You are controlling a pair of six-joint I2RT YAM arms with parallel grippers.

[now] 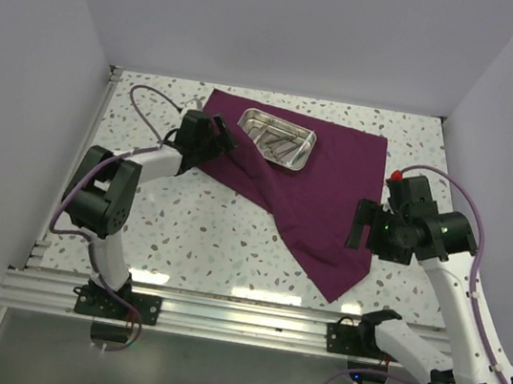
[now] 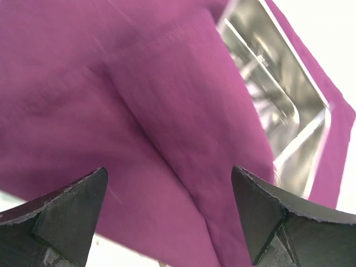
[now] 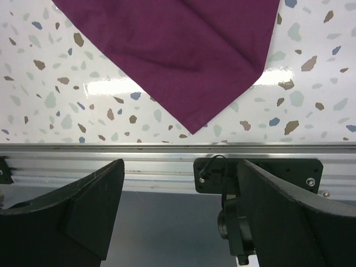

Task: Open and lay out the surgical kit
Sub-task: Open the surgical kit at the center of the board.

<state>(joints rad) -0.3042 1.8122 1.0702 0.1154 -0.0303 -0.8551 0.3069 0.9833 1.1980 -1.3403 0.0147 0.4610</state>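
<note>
I will next move my left gripper outward along the raised fold and close it on the fold's far end [image 1: 236, 135] [image 2: 257, 157] beside the tray, because that end is past my fingers.
The dark purple cloth wrap [image 1: 323, 202] lies spread on the speckled table, with a raised fold running from the tray toward its near corner. On its far part sits the shiny steel tray [image 1: 249, 115] with silvery instruments [image 1: 280, 143] inside. My left gripper [image 1: 231, 146] is open at the cloth's left edge, right by the tray. In the left wrist view its jaws [image 2: 169, 183] straddle a fold of cloth [image 2: 139, 111] without closing, and the tray [image 2: 311, 119] shows at upper right. My right gripper [image 1: 358, 225] is open beside the cloth's right edge, empty [image 3: 181, 172]; the cloth's near corner [image 3: 192, 119] lies ahead.
An aluminium rail [image 1: 219, 314] runs along the table's near edge, with both arm bases bolted to it. White walls close in the left, right and far sides. Purple cables [image 1: 150, 99] loop off each arm. Bare speckled tabletop [image 1: 193, 231] lies near left of the cloth.
</note>
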